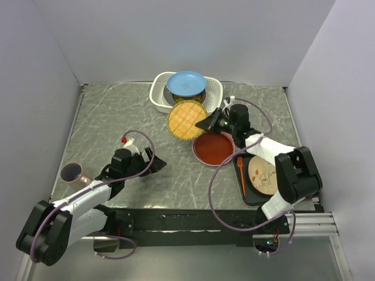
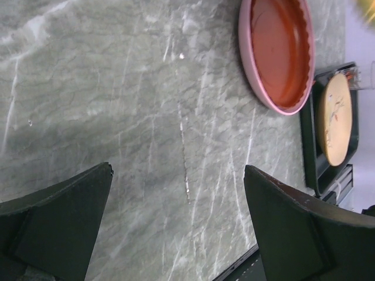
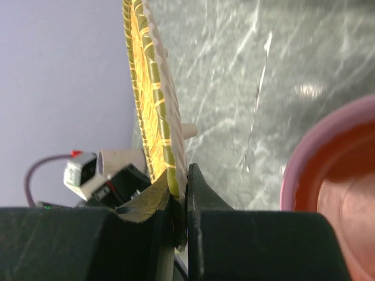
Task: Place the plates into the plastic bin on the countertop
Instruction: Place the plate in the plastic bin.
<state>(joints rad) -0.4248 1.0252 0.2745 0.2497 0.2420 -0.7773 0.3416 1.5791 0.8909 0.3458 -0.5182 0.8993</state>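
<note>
My right gripper moves outward over the bin (image 1: 157, 95) next, lowers the straw plate onto the blue plate (image 1: 186, 83) and releases it. That stack lies outward of the gripper.
The white plastic bin (image 1: 157, 95) stands at the back of the countertop (image 1: 111, 120) with a blue plate (image 1: 186, 83) resting on top of another plate inside it. My right gripper (image 1: 206, 124) is shut on the rim of a woven straw plate (image 1: 186, 120), which hangs in front of the bin. In the right wrist view the straw plate (image 3: 149, 99) stands on edge, pinched by my right gripper (image 3: 186, 175). A red plate with a pink rim (image 1: 213, 148) lies on the countertop. A cream plate (image 1: 262, 174) lies on a black tray. My left gripper (image 2: 177, 170) is open over bare countertop.
The black tray (image 1: 249, 196) at the front right also carries an orange utensil (image 1: 241, 172). A mug (image 1: 72, 172) stands near the left edge. Grey walls enclose the back and sides. The red plate (image 2: 280, 50) lies ahead of the left gripper.
</note>
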